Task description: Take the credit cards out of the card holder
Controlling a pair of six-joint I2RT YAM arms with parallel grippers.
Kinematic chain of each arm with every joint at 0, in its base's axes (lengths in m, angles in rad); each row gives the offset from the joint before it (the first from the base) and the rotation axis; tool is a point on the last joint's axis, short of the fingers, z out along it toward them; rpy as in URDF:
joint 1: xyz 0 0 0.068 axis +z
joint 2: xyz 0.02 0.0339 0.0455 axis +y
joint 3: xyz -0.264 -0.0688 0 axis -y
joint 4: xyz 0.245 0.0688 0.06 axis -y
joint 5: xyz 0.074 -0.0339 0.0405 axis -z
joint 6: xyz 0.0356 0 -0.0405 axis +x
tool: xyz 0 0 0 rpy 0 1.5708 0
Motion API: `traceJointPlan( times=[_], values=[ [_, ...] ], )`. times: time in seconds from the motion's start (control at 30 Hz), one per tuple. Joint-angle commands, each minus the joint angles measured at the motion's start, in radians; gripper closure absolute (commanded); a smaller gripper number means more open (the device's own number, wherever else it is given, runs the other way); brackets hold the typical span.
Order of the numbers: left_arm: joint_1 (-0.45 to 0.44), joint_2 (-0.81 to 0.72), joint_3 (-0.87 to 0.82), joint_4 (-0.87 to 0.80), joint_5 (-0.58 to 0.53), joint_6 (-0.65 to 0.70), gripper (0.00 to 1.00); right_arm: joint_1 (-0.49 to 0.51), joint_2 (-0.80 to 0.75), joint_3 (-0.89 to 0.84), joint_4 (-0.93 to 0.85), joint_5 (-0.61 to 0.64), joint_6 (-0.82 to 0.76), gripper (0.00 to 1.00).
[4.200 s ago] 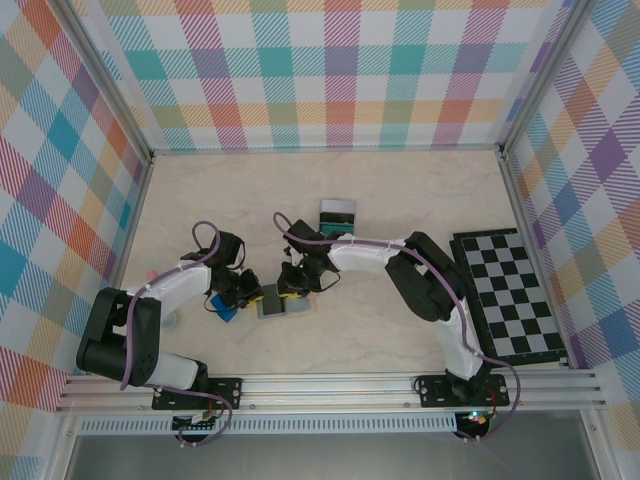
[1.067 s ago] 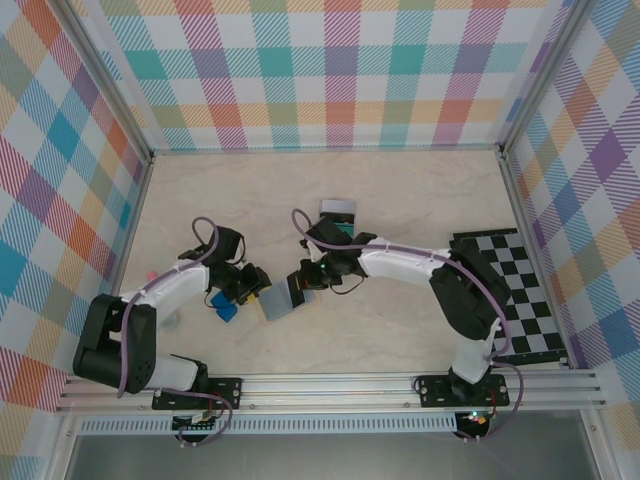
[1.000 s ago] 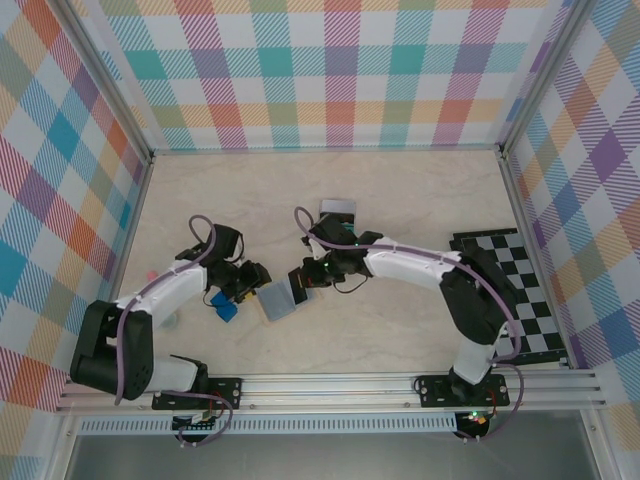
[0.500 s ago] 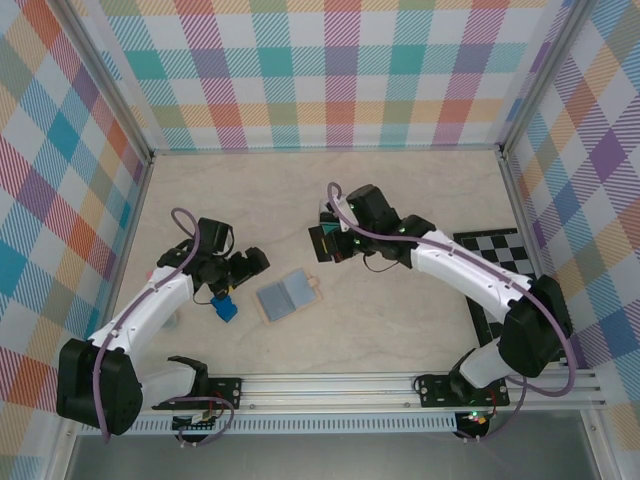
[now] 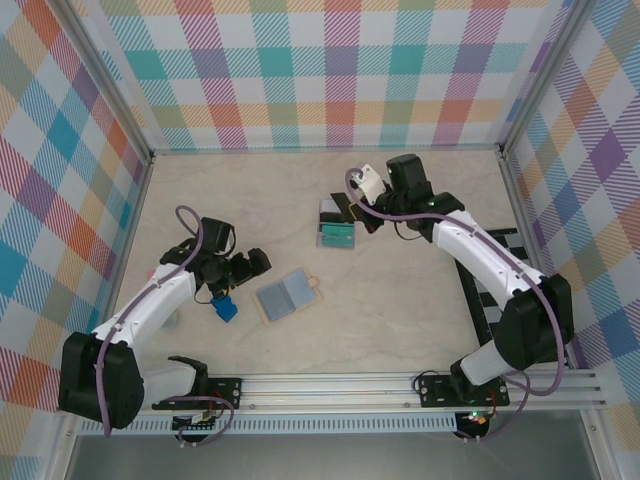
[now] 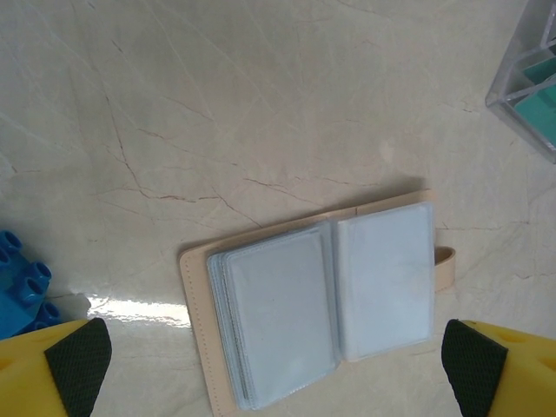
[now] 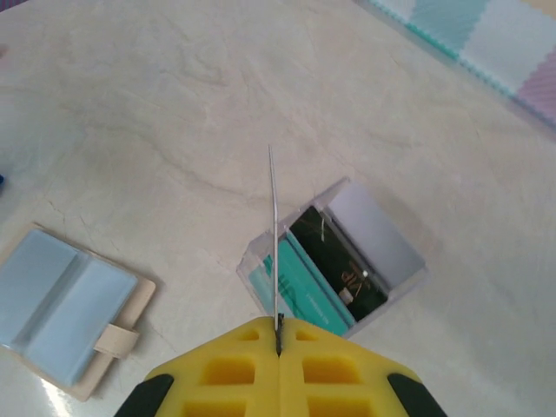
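My right gripper turns and lowers the black credit card next, onto the clear box's middle slot below my right gripper, to release it.
The card holder [image 5: 288,296] lies open and flat on the table, tan outside with blue-grey sleeves [image 6: 321,313]. My left gripper [image 5: 247,268] stands open just left of it, and its black fingertips [image 6: 78,360] straddle the holder without touching. My right gripper [image 5: 360,200] hangs at the back right, shut on a black credit card [image 5: 369,181], which is edge-on [image 7: 274,234] in the right wrist view. Below that card stands a clear box [image 5: 337,225] holding a teal card [image 7: 300,291], a black card [image 7: 340,261] and a grey card [image 7: 373,230].
A bright-blue block [image 5: 226,308] sits by my left gripper, at the left edge [image 6: 17,282] of the left wrist view. The black-and-white checkered mat [image 5: 476,300] lies at the right, partly under my right arm. Plaid walls enclose the table.
My left gripper opened, let go of the card holder and drew back left. My right arm carried a card from the holder to above the clear box. The holder now lies flat.
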Motion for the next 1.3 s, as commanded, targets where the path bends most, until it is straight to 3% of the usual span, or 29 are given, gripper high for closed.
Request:
traceJointPlan(
  times=[0.0, 0.2, 0.5, 0.93, 1.27],
  values=[
    [-0.003, -0.004, 0.034, -0.014, 0.035, 0.014, 0.00, -0.011, 0.059, 0.092, -0.015, -0.119, -0.242, 1.00],
    [-0.003, -0.026, 0.027, -0.017, 0.032, 0.021, 0.00, -0.018, 0.249, 0.299, -0.165, -0.097, -0.392, 1.00],
    [-0.003, -0.004, 0.008, 0.007, 0.050, 0.015, 0.00, -0.024, 0.430, 0.399, -0.238, -0.103, -0.606, 1.00],
    [-0.003, 0.006, -0.020, 0.006, 0.060, 0.006, 0.00, -0.025, 0.607, 0.579, -0.380, -0.047, -0.707, 1.00],
    [-0.003, 0.007, -0.032, 0.007, 0.061, 0.011, 0.00, -0.029, 0.627, 0.581, -0.418, 0.002, -0.745, 1.00]
  ],
)
